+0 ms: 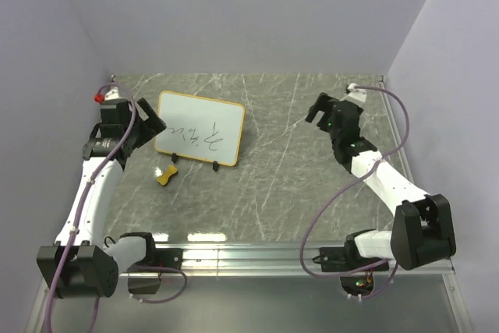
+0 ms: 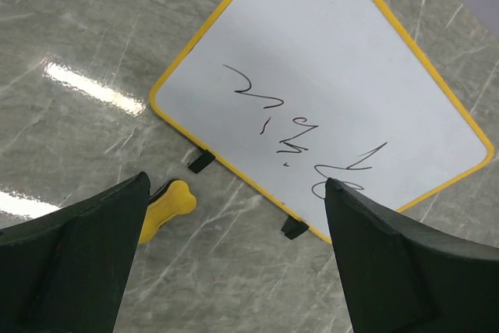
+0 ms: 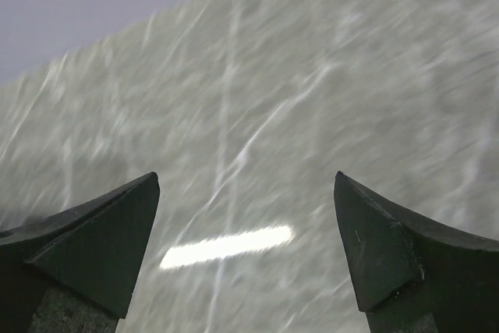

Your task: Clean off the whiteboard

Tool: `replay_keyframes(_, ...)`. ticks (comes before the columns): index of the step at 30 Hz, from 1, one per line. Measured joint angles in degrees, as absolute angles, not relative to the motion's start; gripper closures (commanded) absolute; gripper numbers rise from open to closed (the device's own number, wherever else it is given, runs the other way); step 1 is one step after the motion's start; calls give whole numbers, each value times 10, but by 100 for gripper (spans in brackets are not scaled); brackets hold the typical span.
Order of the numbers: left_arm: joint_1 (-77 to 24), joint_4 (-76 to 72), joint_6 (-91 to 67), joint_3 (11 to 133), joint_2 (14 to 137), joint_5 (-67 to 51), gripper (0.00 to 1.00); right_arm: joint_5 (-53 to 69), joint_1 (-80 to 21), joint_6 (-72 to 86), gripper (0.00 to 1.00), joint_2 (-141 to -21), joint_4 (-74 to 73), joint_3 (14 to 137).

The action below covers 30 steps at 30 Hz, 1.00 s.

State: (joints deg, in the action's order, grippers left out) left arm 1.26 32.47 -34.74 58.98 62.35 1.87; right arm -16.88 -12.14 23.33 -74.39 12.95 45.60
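Next, my left gripper moves back and down to the middle of the eraser.
The whiteboard [image 1: 199, 128] with a yellow rim and black feet lies on the marble table at the back left, with dark scribbles on it. It also shows in the left wrist view [image 2: 327, 83]. A small yellow bow-shaped eraser [image 1: 167, 175] lies just in front of it, and it shows in the left wrist view [image 2: 165, 208]. My left gripper [image 1: 152, 124] is open and empty, beside the board's left edge. My right gripper [image 1: 320, 107] is open and empty, high over the back right of the table. The right wrist view is blurred and shows only bare marble and a bit of lilac wall.
Lilac walls close the table on the left, back and right. A metal rail [image 1: 257, 255] runs along the near edge between the arm bases. A red part [image 1: 99, 95] sits on the left arm's wrist.
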Motion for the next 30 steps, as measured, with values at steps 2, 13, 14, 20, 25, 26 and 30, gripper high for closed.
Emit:
replay_keyframes(2, 13, 328, -347, 582, 630, 20, 1, -143, -150, 255, 0, -741, 68, 476)
replay_keyframes(13, 11, 388, -352, 495, 670, 50, 2, 82, -141, 329, 0, -756, -111, 536)
replay_keyframes(14, 11, 387, -352, 495, 671, 50, 3, 105, -131, 338, 0, -751, -116, 506)
replay_keyframes(20, -3, 362, -357, 489, 723, 47, 7, 182, -116, 347, 0, -768, -175, 455)
replay_keyframes(25, -13, 316, -338, 472, 780, 48, 6, 206, -116, 329, 0, -766, -193, 477)
replay_keyframes(26, -13, 306, -333, 468, 788, 49, 6, 209, -116, 325, 0, -765, -196, 481)
replay_keyframes(30, -13, 268, -317, 463, 828, 45, 7, 213, -116, 309, 0, -746, -212, 488)
